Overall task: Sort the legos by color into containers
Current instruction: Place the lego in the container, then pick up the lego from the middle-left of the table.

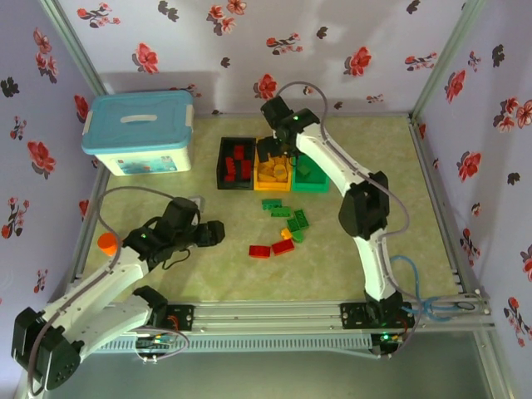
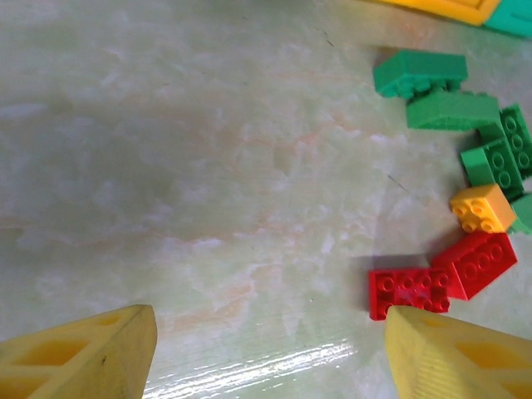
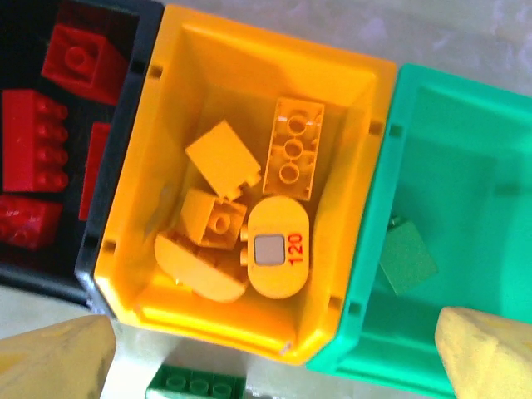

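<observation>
The left gripper should next move its open fingers across and down around the nearer red brick (image 1: 259, 251) (image 2: 407, 291), because the brick is below and slightly back, and the bare table leaves the fingers room.
Three bins stand in a row at mid-table: black (image 1: 235, 164) with red bricks, orange-yellow (image 1: 274, 173), green (image 1: 309, 175). Loose legos lie in front of them: green ones (image 1: 280, 211), an orange one (image 1: 287, 233) and two red ones (image 1: 271, 248). My right gripper (image 3: 270, 362) hangs open over the orange-yellow bin (image 3: 174, 312), which holds several yellow pieces (image 3: 278, 245); nothing is between its fingers. The green bin (image 3: 465, 249) holds one green brick (image 3: 406, 256). My left gripper (image 2: 270, 357) is open high over bare table, to the left of the red bricks (image 2: 413, 291).
A white storage box with a light-blue lid (image 1: 139, 133) stands at the back left. A small orange object (image 1: 107, 243) sits on the table near its left edge. Flowered walls close in three sides. Bare table lies left of the loose bricks.
</observation>
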`<control>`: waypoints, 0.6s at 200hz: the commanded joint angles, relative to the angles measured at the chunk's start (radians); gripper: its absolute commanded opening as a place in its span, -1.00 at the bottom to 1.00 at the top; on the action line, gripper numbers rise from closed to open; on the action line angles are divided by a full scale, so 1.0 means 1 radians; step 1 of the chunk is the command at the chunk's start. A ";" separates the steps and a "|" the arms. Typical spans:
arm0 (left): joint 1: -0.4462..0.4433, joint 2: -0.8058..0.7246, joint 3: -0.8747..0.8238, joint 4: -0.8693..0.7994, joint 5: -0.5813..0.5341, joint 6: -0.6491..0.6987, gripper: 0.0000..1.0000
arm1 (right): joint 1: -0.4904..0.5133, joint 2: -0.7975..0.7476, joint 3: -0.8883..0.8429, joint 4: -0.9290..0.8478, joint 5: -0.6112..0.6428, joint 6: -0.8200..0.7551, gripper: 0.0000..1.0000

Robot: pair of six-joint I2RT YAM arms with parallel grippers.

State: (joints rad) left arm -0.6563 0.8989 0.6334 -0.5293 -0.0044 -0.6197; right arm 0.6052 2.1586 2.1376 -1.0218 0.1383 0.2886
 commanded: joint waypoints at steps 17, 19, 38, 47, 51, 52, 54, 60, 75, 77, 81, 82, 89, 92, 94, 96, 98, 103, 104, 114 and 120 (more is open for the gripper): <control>-0.091 0.099 0.076 0.037 0.015 0.066 0.46 | 0.016 -0.217 -0.250 0.171 -0.022 0.037 0.99; -0.096 0.103 0.080 0.037 0.015 0.067 0.46 | 0.016 -0.225 -0.260 0.178 -0.023 0.039 0.99; -0.148 0.169 0.108 0.047 0.018 0.083 0.46 | 0.016 -0.301 -0.376 0.223 -0.032 0.050 0.99; -0.171 0.201 0.122 0.050 0.019 0.092 0.46 | 0.016 -0.329 -0.419 0.235 -0.034 0.053 0.99; -0.182 0.218 0.129 0.051 0.020 0.095 0.46 | 0.016 -0.342 -0.438 0.241 -0.033 0.056 0.99; -0.184 0.220 0.130 0.051 0.019 0.095 0.47 | 0.017 -0.344 -0.443 0.242 -0.033 0.056 0.99; -0.188 0.230 0.134 0.050 0.021 0.098 0.47 | 0.016 -0.349 -0.453 0.244 -0.034 0.056 0.99; -0.203 0.256 0.146 0.048 0.022 0.102 0.47 | 0.016 -0.367 -0.480 0.253 -0.032 0.059 0.99; -0.234 0.333 0.178 0.036 0.023 0.104 0.48 | 0.016 -0.400 -0.548 0.273 -0.034 0.067 0.99; -0.237 0.344 0.182 0.034 0.023 0.099 0.48 | 0.016 -0.404 -0.555 0.275 -0.035 0.067 0.99; -0.241 0.366 0.193 0.028 0.024 0.091 0.48 | 0.016 -0.411 -0.570 0.277 -0.034 0.069 0.99; -0.243 0.373 0.196 0.028 0.024 0.089 0.48 | 0.016 -0.413 -0.573 0.277 -0.034 0.069 0.99; -0.252 0.414 0.214 0.022 0.024 0.079 0.48 | 0.016 -0.423 -0.596 0.282 -0.033 0.073 0.99; -0.256 0.433 0.221 0.019 0.024 0.075 0.48 | 0.016 -0.427 -0.608 0.285 -0.031 0.075 0.99; -0.261 0.445 0.224 0.019 0.023 0.074 0.48 | 0.016 -0.431 -0.615 0.288 -0.030 0.076 0.99; -0.265 0.458 0.231 0.018 0.024 0.073 0.48 | 0.016 -0.433 -0.621 0.289 -0.030 0.077 0.99; -0.267 0.468 0.236 0.017 0.024 0.072 0.48 | 0.016 -0.436 -0.629 0.291 -0.030 0.078 0.99; -0.280 0.496 0.249 0.017 0.024 0.070 0.49 | 0.016 -0.445 -0.645 0.296 -0.030 0.081 0.99; -0.282 0.502 0.251 0.016 0.024 0.069 0.49 | 0.016 -0.446 -0.648 0.297 -0.029 0.082 0.99; -0.300 0.551 0.273 0.017 0.023 0.060 0.49 | 0.016 -0.460 -0.679 0.308 -0.028 0.089 0.99; -0.308 0.577 0.283 0.019 0.022 0.053 0.49 | 0.016 -0.467 -0.696 0.315 -0.030 0.092 0.99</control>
State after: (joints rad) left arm -0.9260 1.3891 0.8585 -0.4953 0.0120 -0.5503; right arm 0.6201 1.7439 1.5017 -0.7525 0.1051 0.3485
